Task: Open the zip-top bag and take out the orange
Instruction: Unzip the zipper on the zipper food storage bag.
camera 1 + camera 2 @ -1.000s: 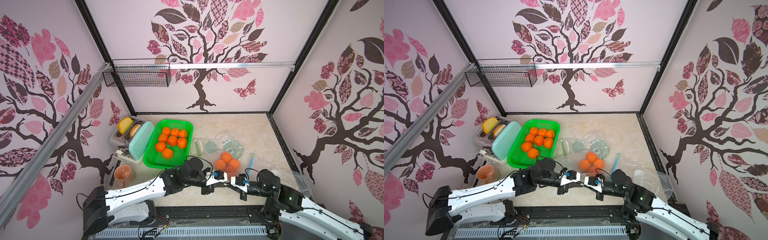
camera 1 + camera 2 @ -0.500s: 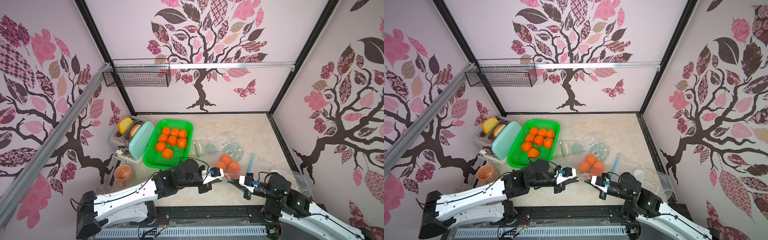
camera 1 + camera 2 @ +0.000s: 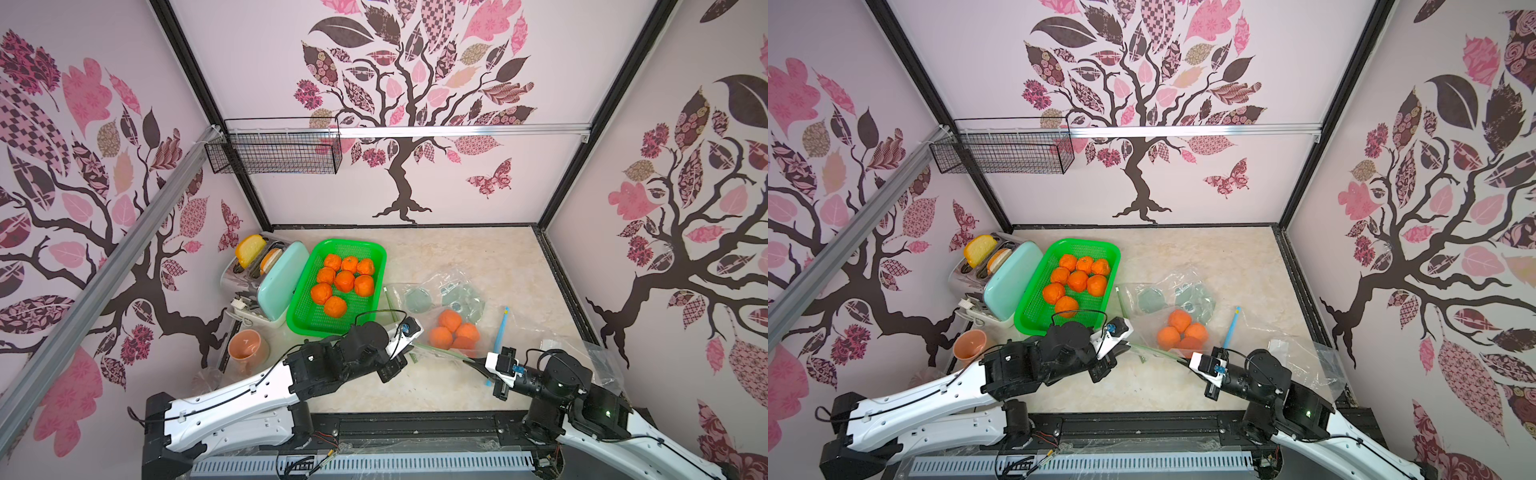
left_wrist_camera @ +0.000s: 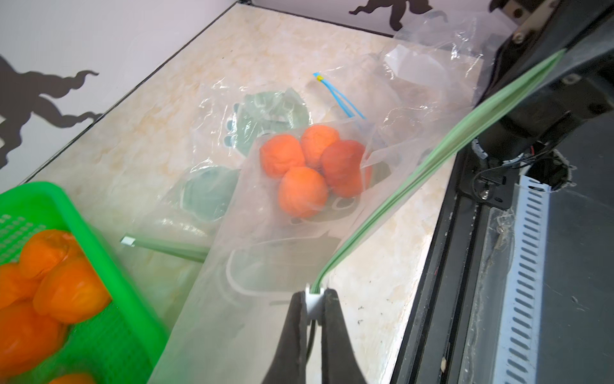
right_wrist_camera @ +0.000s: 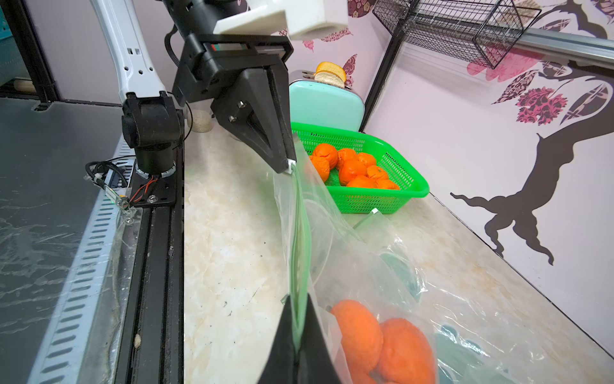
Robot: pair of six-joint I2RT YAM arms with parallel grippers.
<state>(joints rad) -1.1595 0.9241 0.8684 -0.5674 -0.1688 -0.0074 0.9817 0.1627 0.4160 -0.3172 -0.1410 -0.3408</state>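
Note:
I will pull the green zipper's other end away from the slider in my left gripper and release it, as my right gripper's fingers are around that end.
The clear zip-top bag lies at the table's front middle with several oranges inside. Its green zipper strip is stretched taut between my two grippers. My left gripper is shut on the white slider at the strip's left end. My right gripper is shut on the strip's other end, just in front of the oranges. The right wrist view shows the left gripper pinching the slider above the table.
A green basket with several loose oranges stands left of the bag, with a mint toaster and an orange cup beyond it. Empty clear bags lie behind, another with a blue zipper to the right. The table's front rail is close.
The two grippers, close together a second ago, have drawn apart. The right arm has pulled back to the right, and the green strip now spans the gap between them.

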